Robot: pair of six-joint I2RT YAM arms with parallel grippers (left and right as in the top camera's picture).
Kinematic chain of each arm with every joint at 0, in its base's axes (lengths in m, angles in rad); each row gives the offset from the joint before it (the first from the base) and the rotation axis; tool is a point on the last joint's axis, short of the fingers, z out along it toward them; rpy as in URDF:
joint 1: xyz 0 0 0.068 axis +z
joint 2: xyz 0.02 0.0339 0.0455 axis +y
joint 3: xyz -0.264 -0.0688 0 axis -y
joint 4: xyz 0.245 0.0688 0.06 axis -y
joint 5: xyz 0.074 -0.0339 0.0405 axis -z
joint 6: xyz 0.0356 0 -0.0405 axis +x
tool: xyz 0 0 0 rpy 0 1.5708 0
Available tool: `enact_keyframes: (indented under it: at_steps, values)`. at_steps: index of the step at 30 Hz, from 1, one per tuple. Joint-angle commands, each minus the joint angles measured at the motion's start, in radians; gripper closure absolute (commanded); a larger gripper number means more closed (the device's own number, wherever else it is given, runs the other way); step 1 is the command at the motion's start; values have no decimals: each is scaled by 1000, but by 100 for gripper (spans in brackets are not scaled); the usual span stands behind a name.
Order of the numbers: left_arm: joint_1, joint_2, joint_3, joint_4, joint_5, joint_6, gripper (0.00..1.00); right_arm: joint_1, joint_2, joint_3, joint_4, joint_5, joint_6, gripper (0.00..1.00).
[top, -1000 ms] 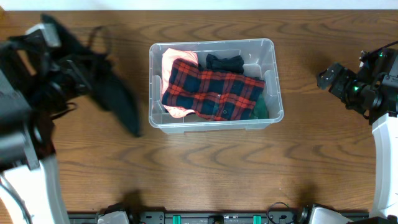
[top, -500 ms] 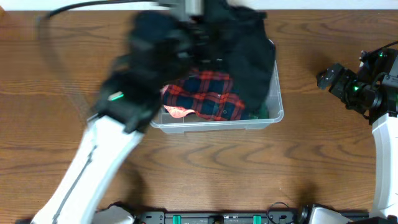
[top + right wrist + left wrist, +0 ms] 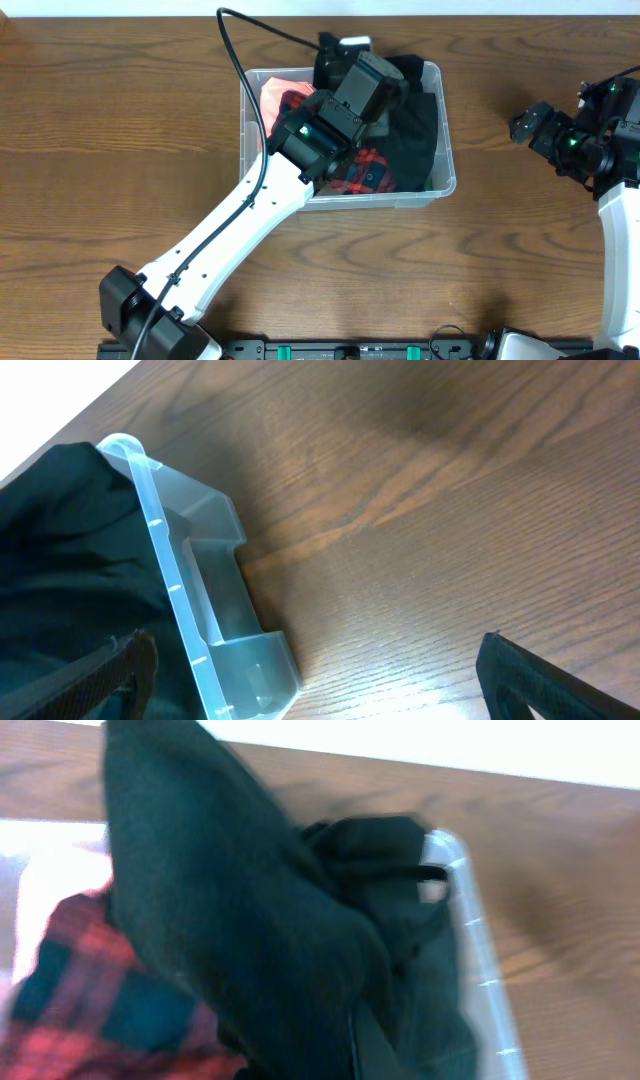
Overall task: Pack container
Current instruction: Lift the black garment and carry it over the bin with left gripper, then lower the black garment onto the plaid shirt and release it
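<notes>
I will next draw my left gripper back and to the left in the overhead view, over that plaid, and release, as red plaid shows uncovered beside the black garment (image 3: 415, 130).
The container (image 3: 447, 150), a clear plastic bin, stands mid-table with a red plaid garment (image 3: 365, 172) and a pink one (image 3: 275, 95) in it. My left arm reaches across the bin, and its gripper (image 3: 350, 60) is at the back rim, shut on a black garment (image 3: 415, 130) that drapes over the bin's right half. In the left wrist view the black garment (image 3: 230, 920) hides the jaws, with the plaid (image 3: 70, 990) and the bin rim (image 3: 480, 950) beside it. My right gripper (image 3: 525, 125) stands open over bare table right of the bin, its fingertips (image 3: 540, 680) wide apart.
The bin's far right corner (image 3: 215, 650) shows in the right wrist view with wood table (image 3: 420, 510) beyond it. A black cable (image 3: 250, 35) loops from the left arm over the table's back. The table's far edge meets a white wall.
My left arm swung from the table's left side over the bin, carrying the black garment, which now drapes into the bin's right half. The right arm has not moved.
</notes>
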Motion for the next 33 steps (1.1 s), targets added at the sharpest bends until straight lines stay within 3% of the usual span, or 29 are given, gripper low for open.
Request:
enact_keyframes:
  at_steps: [1,9,10,12,13,19,21,23,24,28,29,33]
  values:
    - [-13,-49,23,-79,-97,-36,94,-10,2,2,-1,2,-19,1]
    - [-19,-115,18,-371,-140,-105,93,-10,2,2,-1,2,-19,1]
    - [-19,-115,10,-386,-146,-106,83,-10,2,2,-1,2,-19,1]
    - [-16,-115,5,-424,-148,-103,26,-10,2,2,-1,2,-19,1]
    - [-16,-117,5,-438,-149,-80,16,-10,2,2,-1,2,-19,1]
    - [-16,-186,19,-389,-241,-5,3,-10,2,2,-1,2,-19,1]
    - [-16,-209,19,-293,-229,60,8,-10,2,2,-1,2,-19,1]
    - [-14,-207,18,-194,-187,178,27,-10,2,2,-1,2,-19,1]
    - [-7,-192,16,-158,-176,216,42,-10,2,2,-1,2,-19,1]
    - [34,-95,11,-135,-137,229,76,-10,2,2,-1,2,-19,1]
    - [51,-48,7,-135,-95,229,80,-10,2,2,-1,2,-19,1]
    - [93,118,2,-143,75,227,81,-10,2,2,-1,2,-19,1]
